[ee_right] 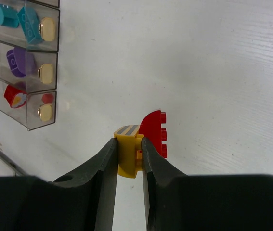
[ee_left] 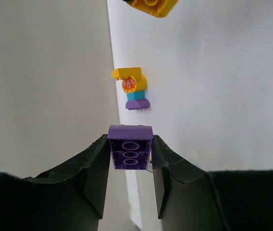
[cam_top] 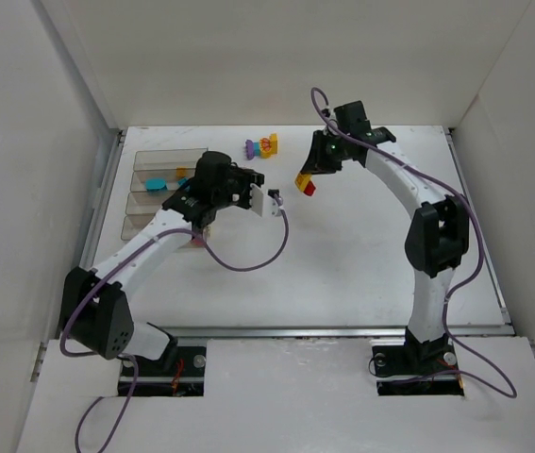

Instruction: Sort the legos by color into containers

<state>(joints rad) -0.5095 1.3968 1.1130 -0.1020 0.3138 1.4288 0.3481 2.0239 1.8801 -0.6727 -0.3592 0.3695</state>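
The left gripper swings to the left in the top view next and lowers its brick over the bin between cyan and red [cam_top: 155,202], where a purple brick lies.
My left gripper [ee_left: 130,144] is shut on a purple brick [ee_left: 130,150] and holds it above the table; in the top view the gripper [cam_top: 273,200] is mid-table, right of the containers [cam_top: 154,203]. My right gripper [ee_right: 128,143] is shut on a yellow brick [ee_right: 128,156] with a red half-round brick [ee_right: 154,131] stuck to it; in the top view it [cam_top: 306,181] is near the table's middle. A small stack of yellow, teal and purple bricks [ee_left: 132,89] lies near the back wall [cam_top: 262,146]. The bins [ee_right: 30,86] hold cyan [ee_right: 11,17], purple [ee_right: 16,60] and red [ee_right: 15,96] bricks.
White walls close in the table on the left, back and right. A small pinkish piece [cam_top: 194,242] lies under my left forearm. A purple cable [cam_top: 258,260] loops over the table in front of the left arm.
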